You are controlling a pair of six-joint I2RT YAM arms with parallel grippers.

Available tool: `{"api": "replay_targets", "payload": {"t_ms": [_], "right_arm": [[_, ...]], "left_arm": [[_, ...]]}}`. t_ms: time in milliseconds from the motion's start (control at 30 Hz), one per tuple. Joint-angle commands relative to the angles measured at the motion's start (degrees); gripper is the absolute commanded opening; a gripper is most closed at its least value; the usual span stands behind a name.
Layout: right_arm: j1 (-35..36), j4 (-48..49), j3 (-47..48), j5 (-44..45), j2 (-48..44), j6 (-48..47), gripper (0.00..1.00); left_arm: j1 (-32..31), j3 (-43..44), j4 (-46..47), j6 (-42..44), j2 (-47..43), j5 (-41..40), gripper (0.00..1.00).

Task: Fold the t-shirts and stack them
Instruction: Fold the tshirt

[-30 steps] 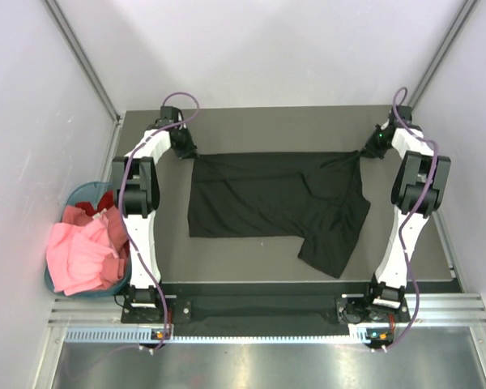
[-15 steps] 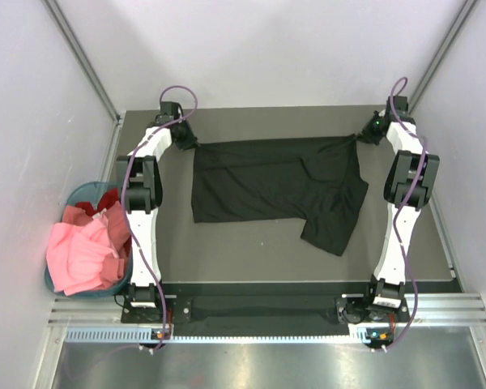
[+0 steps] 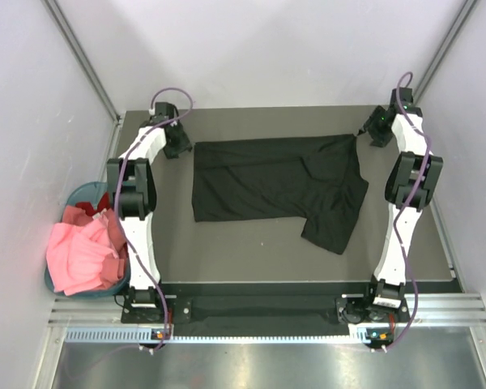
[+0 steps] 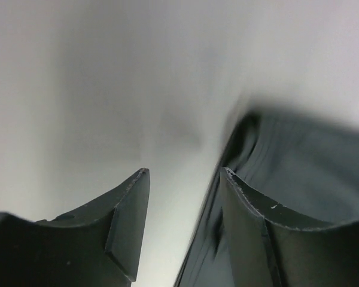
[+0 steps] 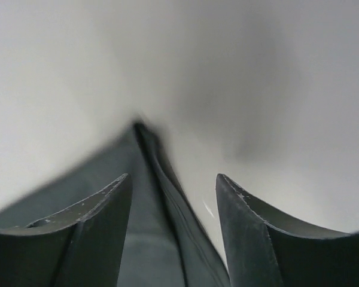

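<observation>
The t-shirt's near corner on the basket side lies uncovered, back from my left gripper's fingers, so my gripper needs to move back along the t-shirt's short edge and close on that corner.
A black t-shirt (image 3: 275, 182) lies spread on the dark table (image 3: 243, 259), one sleeve (image 3: 334, 231) pointing toward the near right. My left gripper (image 3: 179, 149) stands open just left of its far left corner. In the left wrist view the gripper (image 4: 184, 173) holds nothing and the black fabric (image 4: 311, 161) lies behind the right finger (image 4: 251, 227). My right gripper (image 3: 371, 131) stands open at the far right corner. In the right wrist view a fabric corner (image 5: 149, 197) lies loose between the spread jaws (image 5: 173, 176). Pink t-shirts (image 3: 81, 255) and a red one (image 3: 85, 215) fill the basket.
The round teal basket (image 3: 74, 194) sits off the table's left edge, beside the left arm (image 3: 134, 194). White walls close in the back and both sides. The right arm (image 3: 409, 182) runs along the table's right edge.
Both grippers have opened and let go of the black t-shirt's far corners. The shirt was drawn toward the back and now rests flat. Both grippers have drawn slightly outward.
</observation>
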Motion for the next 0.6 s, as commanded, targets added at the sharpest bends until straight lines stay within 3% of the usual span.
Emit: {"api": "replay_targets", "payload": {"t_ms": [0, 167, 333, 567], "right_arm": [[0.15, -7.89, -1.59, 6.03, -11.92, -2.61, 0.59], [1.73, -7.38, -21.7, 7.71, -27.53, -5.41, 0.61], [4.71, -4.74, -44.61, 1.92, -41.0, -7.53, 0.61], [6.57, -3.42, -63.73, -4.76, -56.03, -9.72, 0.61]], "left_arm": [[-0.48, -7.22, -5.1, 2.0, -12.91, -4.2, 0.55], [-1.09, -21.7, -7.56, 0.86, -23.31, 0.44, 0.49], [-1.8, -35.34, -7.13, -0.72, -33.51, 9.3, 0.46], [-3.99, -48.8, -6.17, -3.88, -39.05, 15.3, 0.49]]}}
